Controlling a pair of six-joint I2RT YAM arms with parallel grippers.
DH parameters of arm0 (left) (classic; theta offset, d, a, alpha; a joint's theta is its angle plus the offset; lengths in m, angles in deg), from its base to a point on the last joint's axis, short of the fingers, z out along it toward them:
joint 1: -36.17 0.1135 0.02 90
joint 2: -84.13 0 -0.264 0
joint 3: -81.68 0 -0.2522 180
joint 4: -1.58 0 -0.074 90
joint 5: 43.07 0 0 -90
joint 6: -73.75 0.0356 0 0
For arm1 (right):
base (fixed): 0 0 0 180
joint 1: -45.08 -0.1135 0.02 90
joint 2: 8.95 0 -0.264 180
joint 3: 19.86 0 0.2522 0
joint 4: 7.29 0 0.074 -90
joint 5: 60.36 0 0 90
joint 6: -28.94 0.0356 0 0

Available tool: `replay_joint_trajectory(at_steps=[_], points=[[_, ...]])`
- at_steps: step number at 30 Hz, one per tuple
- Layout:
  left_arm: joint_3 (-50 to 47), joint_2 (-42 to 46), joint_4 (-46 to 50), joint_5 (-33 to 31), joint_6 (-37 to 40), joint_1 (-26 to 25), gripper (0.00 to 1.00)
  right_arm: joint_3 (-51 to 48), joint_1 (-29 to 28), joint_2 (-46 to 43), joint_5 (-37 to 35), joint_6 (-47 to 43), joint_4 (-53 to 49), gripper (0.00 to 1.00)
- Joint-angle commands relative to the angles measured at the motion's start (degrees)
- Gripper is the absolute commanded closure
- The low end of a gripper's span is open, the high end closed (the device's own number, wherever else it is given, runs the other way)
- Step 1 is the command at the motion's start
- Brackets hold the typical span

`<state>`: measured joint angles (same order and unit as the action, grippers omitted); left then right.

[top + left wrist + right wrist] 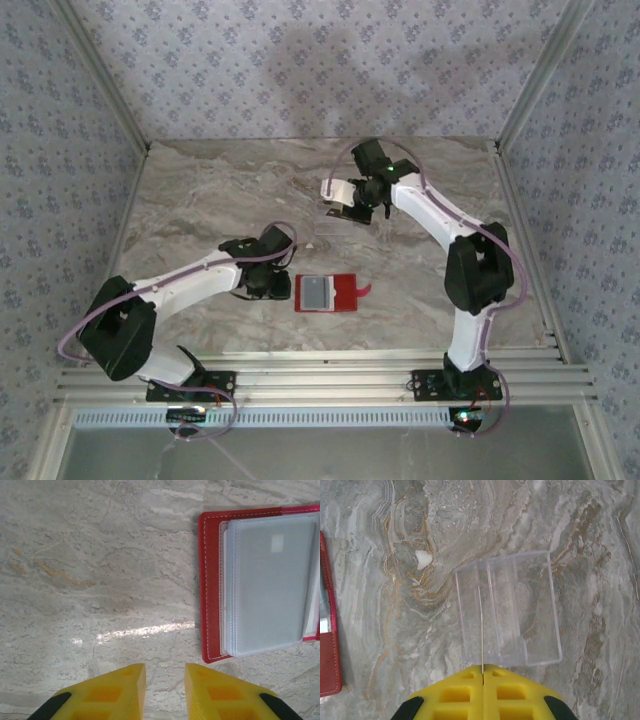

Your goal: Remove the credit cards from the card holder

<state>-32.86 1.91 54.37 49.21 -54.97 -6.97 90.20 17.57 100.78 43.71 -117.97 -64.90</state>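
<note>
Next, my right gripper will advance over the clear plastic tray and lower to release the credit card among its ribbed dividers, as the card's edge runs along them.
The red card holder lies open on the marble table, its stack of greyish clear sleeves facing up. My left gripper sits just left of it and is open a little, with only table between the yellow fingertips. The holder's red edge is ahead and to the right of them. My right gripper hovers farther back, shut on a thin credit card seen edge-on. That card looks black from above. The holder's red edge also shows at the left of the right wrist view.
A clear plastic tray with ribbed dividers lies on the table right under the held card. Patterned walls close in the table on three sides, and an aluminium rail runs along the near edge.
</note>
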Motion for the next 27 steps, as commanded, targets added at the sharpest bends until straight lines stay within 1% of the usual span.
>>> replay_joint_trajectory(at_steps=[1,5,9,18,27], points=[[-1.0,1.2,1.3,-0.8,-1.0,0.3,0.72,5.6,-0.9,4.0,-1.1,-6.1,-7.4,1.0],[-1.4,1.6,1.3,-0.9,-1.3,0.4,0.72,10.5,-1.3,8.4,-3.2,-8.0,-10.5,1.0],[-1.9,1.8,0.8,-0.7,-1.5,0.5,0.72,13.8,-1.3,11.2,-3.8,-9.0,-11.9,1.0],[-2.2,1.6,0.3,-0.6,-2.1,0.6,0.72,17.5,-1.6,15.6,-4.3,-10.3,-13.2,1.0],[-2.3,1.5,0.3,-0.4,-2.1,1.0,0.72,18.4,-2.2,17.8,-3.4,-11.6,-16.1,1.0]])
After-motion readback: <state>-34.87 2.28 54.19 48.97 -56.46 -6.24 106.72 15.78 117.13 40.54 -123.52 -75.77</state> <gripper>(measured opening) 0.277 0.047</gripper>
